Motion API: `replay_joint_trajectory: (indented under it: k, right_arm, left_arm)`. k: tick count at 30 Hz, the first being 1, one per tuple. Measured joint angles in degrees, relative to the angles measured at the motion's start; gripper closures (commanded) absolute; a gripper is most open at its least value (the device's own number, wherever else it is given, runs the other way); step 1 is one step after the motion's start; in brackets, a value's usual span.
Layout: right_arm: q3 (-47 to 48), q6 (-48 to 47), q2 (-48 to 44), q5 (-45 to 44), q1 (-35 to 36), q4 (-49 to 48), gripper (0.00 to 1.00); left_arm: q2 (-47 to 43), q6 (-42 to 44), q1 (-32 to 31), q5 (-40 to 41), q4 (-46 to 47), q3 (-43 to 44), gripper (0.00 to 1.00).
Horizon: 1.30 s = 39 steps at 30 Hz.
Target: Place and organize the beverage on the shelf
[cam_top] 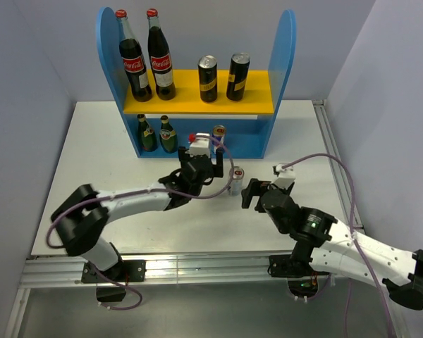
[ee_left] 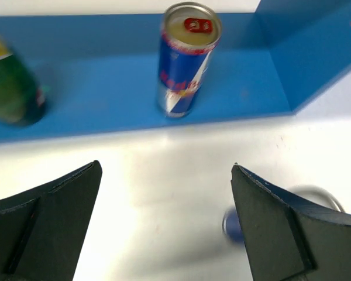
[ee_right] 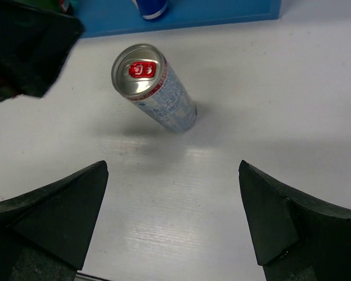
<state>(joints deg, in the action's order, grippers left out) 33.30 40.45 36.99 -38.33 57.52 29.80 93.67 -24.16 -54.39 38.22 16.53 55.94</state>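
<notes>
My right gripper needs to go down and outward until its fingers are on both sides of the table can.
The blue shelf [cam_top: 282, 63] has a yellow upper board [cam_top: 197, 104]. Two tall dark cans [cam_top: 208, 79] stand on that board. Two green bottles [cam_top: 158, 134] and one slim can [cam_top: 219, 134] [ee_left: 184, 58] stand on the lower tier. A second slim can [cam_top: 235, 179] [ee_right: 158, 93] stands on the table in front of the shelf. My left gripper [cam_top: 213, 160] [ee_left: 164, 175] is open and empty, just short of the lower tier and facing the shelved can. From the right, my right gripper [cam_top: 248, 193] [ee_right: 172, 170] faces the table can, open, with nothing between its fingers.
Two red-capped cola bottles [cam_top: 146, 56] take the left of the upper board. The two grippers are close together, with the table can between them. The left arm [ee_right: 23, 47] shows dark in the right wrist view. A purple cable [cam_top: 324, 158] loops over the table at right.
</notes>
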Motion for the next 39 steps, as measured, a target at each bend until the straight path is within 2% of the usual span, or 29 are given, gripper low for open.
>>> replay_joint_trajectory:
  k: [4,12,17,21,25,33,36,37,39]
  right_arm:
    - [-1.44,0.50,6.62,1.81,0.00,-5.18,0.00]
    - [-3.45,2.10,22.12,3.43,0.09,-14.14,0.00]
    - [0.61,0.61,32.26,3.23,-0.98,-18.36,0.00]
    - [4.33,-1.05,38.07,3.28,-4.42,-21.90,0.00]
    - [6.21,-1.90,42.05,3.23,-8.41,-24.46,0.00]
    - [7.30,-2.03,47.60,2.10,-11.54,-27.96,0.02]
    - [7.74,-1.90,48.76,1.84,-11.54,-29.62,0.07]
    - [7.93,-1.77,49.16,1.73,-11.54,-29.97,0.14]
    - [8.07,-1.44,49.62,1.49,-11.54,-30.75,0.19]
  left_arm:
    - [-13.03,-4.59,-1.49,1.84,-10.10,-4.20,0.01]
    - [-41.11,-13.99,-3.80,4.26,-33.75,-6.21,0.01]
    - [-55.41,-18.25,-12.37,8.09,-46.84,-4.55,0.01]
    - [-55.45,-23.02,-14.10,11.30,-57.94,1.05,0.01]
    - [-55.19,-26.34,-14.21,12.81,-66.97,1.60,0.01]
    - [-59.76,-27.82,-14.27,13.60,-71.34,0.76,0.01]
    - [-61.26,-27.80,-14.27,13.94,-71.32,0.72,0.01]
    - [-61.31,-27.80,-14.27,14.14,-71.32,0.72,0.01]
    - [-61.02,-27.82,-14.27,14.23,-71.43,0.66,0.01]
